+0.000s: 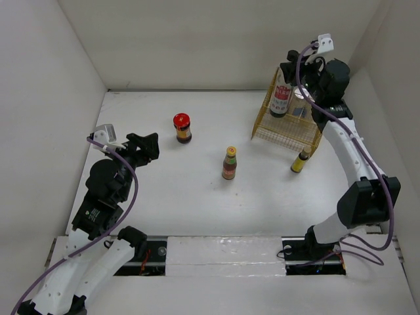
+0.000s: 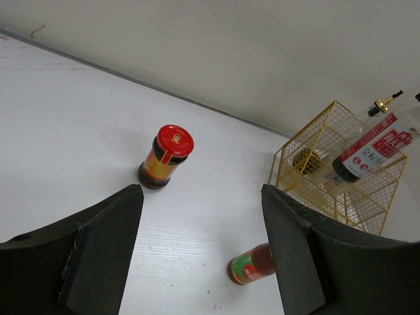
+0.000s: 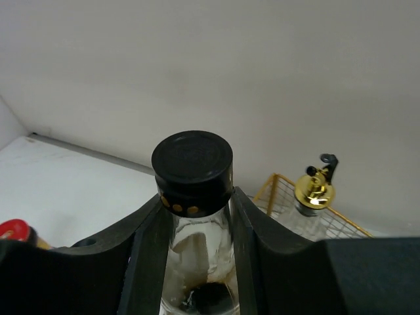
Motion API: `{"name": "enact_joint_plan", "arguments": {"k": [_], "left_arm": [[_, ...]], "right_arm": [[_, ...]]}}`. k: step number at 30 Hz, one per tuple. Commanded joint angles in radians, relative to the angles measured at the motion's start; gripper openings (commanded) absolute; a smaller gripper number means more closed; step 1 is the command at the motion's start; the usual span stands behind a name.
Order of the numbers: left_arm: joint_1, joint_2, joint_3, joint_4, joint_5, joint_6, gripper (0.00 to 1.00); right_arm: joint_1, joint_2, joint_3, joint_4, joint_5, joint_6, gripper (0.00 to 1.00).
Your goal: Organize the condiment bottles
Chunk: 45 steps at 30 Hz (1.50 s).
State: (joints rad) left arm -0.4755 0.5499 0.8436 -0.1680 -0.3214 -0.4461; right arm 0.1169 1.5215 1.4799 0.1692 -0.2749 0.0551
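I will next lower the black-capped bottle onto the rack's wire bottom with my right gripper, then let go of the bottle's neck, because the bottle's base still hangs above that wire bottom.
My right gripper (image 1: 287,71) is shut on the neck of the tall black-capped clear bottle (image 1: 281,98), whose lower part is inside the yellow wire rack (image 1: 283,133). The right wrist view shows its fingers (image 3: 147,249) clamped just under the black cap (image 3: 192,164), with the gold-spout bottle (image 3: 314,190) behind. My left gripper (image 1: 146,147) is open and empty at the left. A red-lidded jar (image 1: 182,128) stands to its right, also in the left wrist view (image 2: 167,156). A yellow-capped brown bottle (image 1: 229,164) stands mid-table. Another one (image 1: 301,160) stands by the rack's front.
The rack stands at the back right, close to the white walls. A small jar (image 2: 307,157) shows dimly inside it. White walls enclose the table on the left, back and right.
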Motion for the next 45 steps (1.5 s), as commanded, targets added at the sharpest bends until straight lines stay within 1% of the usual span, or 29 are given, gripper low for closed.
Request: {"name": "enact_joint_plan", "arguments": {"k": [1, 10, 13, 16, 24, 33, 36, 39, 40, 41, 43, 44, 45], "left_arm": [[0.005, 0.004, 0.000, 0.044, 0.005, 0.014, 0.68], [0.005, 0.013, 0.000, 0.044, 0.005, 0.014, 0.68], [0.005, 0.013, 0.000, 0.044, 0.005, 0.023, 0.68], [0.005, 0.013, 0.000, 0.044, 0.005, 0.023, 0.68], [0.005, 0.022, 0.000, 0.044, 0.005, 0.023, 0.68], [0.005, 0.031, 0.000, 0.044, 0.005, 0.023, 0.68], [0.005, 0.031, 0.000, 0.044, 0.005, 0.023, 0.68], [0.005, 0.031, 0.000, 0.044, 0.005, 0.023, 0.68], [0.005, 0.031, 0.000, 0.044, 0.005, 0.023, 0.68], [0.005, 0.031, 0.000, 0.044, 0.005, 0.023, 0.68], [0.005, 0.031, 0.000, 0.044, 0.005, 0.023, 0.68], [0.005, 0.031, 0.000, 0.044, 0.005, 0.023, 0.68], [0.005, 0.031, 0.000, 0.044, 0.005, 0.023, 0.68]], "right_arm": [[-0.026, 0.006, 0.111, 0.116, 0.017, -0.008, 0.10], [-0.056, 0.106, 0.200, 0.116, 0.059, -0.018, 0.10], [-0.056, 0.117, 0.211, 0.125, 0.082, -0.018, 0.10], [-0.056, 0.117, 0.171, 0.164, 0.111, -0.040, 0.10], [-0.037, 0.126, -0.042, 0.314, 0.146, -0.040, 0.08], [-0.008, 0.176, -0.102, 0.334, 0.146, -0.031, 0.07], [-0.008, 0.203, -0.122, 0.334, 0.146, -0.020, 0.13], [-0.008, 0.212, -0.154, 0.343, 0.155, 0.002, 0.26], [-0.008, 0.212, -0.155, 0.352, 0.155, 0.002, 0.32], [-0.008, 0.203, -0.168, 0.352, 0.166, 0.002, 0.47], [-0.008, 0.194, -0.177, 0.352, 0.177, 0.002, 0.60], [-0.008, 0.193, -0.178, 0.343, 0.187, 0.002, 0.70], [-0.008, 0.169, -0.178, 0.343, 0.187, 0.002, 0.74]]}}
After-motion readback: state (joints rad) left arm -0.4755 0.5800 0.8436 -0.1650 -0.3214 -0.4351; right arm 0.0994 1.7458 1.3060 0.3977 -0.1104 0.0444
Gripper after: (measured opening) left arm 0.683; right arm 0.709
